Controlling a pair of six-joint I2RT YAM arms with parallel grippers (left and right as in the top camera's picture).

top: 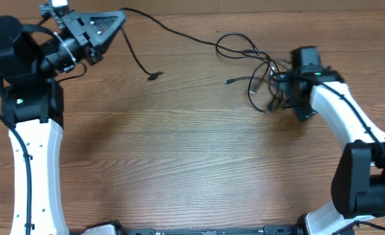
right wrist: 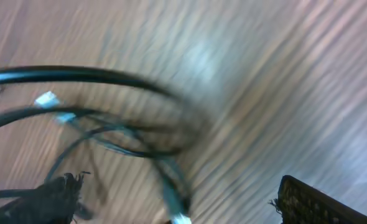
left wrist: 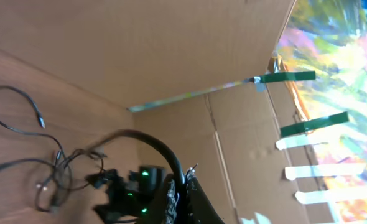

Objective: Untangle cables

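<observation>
The robot will lower its left gripper next and tilt the gripper's fingers down toward the table to release the cable.
Several thin black cables lie tangled (top: 258, 72) at the back right of the wooden table. One cable (top: 179, 32) runs from the tangle to my left gripper (top: 119, 18), raised at the back left. In the left wrist view this gripper (left wrist: 182, 198) is shut on that black cable (left wrist: 147, 138), which arcs up from the fingers. A loose plug end (top: 154, 76) hangs below it. My right gripper (top: 280, 88) is at the tangle. In the blurred right wrist view its fingers (right wrist: 177, 193) are wide open around cable loops (right wrist: 109, 134) and a white-tipped end (right wrist: 180, 216).
A cardboard wall (left wrist: 171, 50) with green tape strips (left wrist: 286, 77) stands behind the table. Another plug end (top: 230, 81) lies left of the tangle. The wooden tabletop (top: 179, 150) stretches toward the front. My right arm shows in the left wrist view (left wrist: 137, 183).
</observation>
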